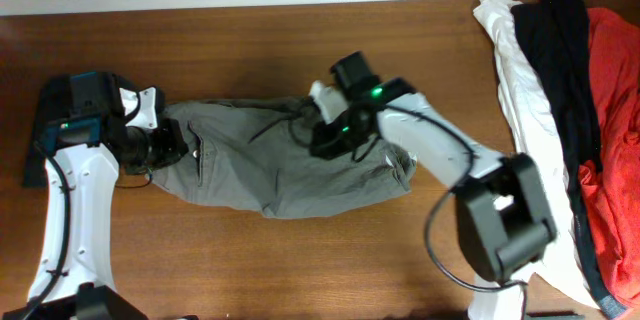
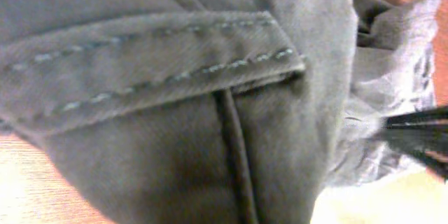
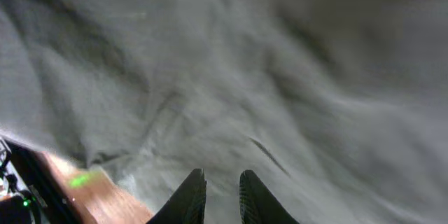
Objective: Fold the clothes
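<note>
The garment has its opposite end (image 1: pixel 382 174) (image 2: pixel 409 77) to the gripper's right in the overhead view. My left gripper sweeps across it next and releases the cloth over that end of the garment.
The clothes (image 1: pixel 270 175), a grey-khaki trouser-like garment, lie crumpled across the middle of the wooden table. My left gripper (image 1: pixel 165 146) is at the garment's left end. In the left wrist view, stitched grey cloth (image 2: pixel 175 63) fills most of the picture and hides that gripper's own fingers, so the gripper is shut on the fabric. My right gripper (image 1: pixel 325 140) hovers over the garment's upper middle. In the right wrist view, its two black fingertips (image 3: pixel 198 185) stand a narrow gap apart just above rumpled cloth (image 3: pixel 280 77), with nothing pinched between them.
White (image 1: pixel 505 50), black (image 1: pixel 565 50) and red (image 1: pixel 612 110) garments are piled at the table's right edge. A dark flat piece (image 1: pixel 32 165) lies by the left arm's wrist. Bare wood (image 1: pixel 250 50) runs behind and in front of the garment.
</note>
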You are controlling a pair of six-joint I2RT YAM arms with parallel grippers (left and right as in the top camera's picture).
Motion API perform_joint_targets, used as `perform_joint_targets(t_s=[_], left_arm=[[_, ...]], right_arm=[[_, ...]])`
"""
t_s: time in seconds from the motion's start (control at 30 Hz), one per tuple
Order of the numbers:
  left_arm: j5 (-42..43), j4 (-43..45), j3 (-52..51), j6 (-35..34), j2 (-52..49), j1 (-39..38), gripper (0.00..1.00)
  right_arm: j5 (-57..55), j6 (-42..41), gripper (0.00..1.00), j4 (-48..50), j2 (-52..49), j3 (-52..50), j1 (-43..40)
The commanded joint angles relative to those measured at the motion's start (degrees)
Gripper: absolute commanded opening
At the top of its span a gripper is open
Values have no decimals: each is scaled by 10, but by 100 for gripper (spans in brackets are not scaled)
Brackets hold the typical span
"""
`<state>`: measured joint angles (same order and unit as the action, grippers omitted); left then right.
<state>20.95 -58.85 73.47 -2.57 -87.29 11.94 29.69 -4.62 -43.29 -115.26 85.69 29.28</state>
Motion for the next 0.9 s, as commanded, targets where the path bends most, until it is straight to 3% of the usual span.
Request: perform_joint_targets(t_s=[0.0, 0.37, 0.63, 0.87], left_arm=[[45, 1, 15, 9, 25, -14, 0], [193, 4, 60, 9, 39, -27, 0], [177, 4, 72, 9, 40, -52, 0], [124, -6, 72, 9, 40, -79, 0]], right_arm=[[18, -38, 22, 20, -45, -7, 38], [58, -65, 24, 124, -126, -7, 124], [72, -68, 28, 165, -124, -6, 137], [5, -12, 29, 46, -45, 18, 68]])
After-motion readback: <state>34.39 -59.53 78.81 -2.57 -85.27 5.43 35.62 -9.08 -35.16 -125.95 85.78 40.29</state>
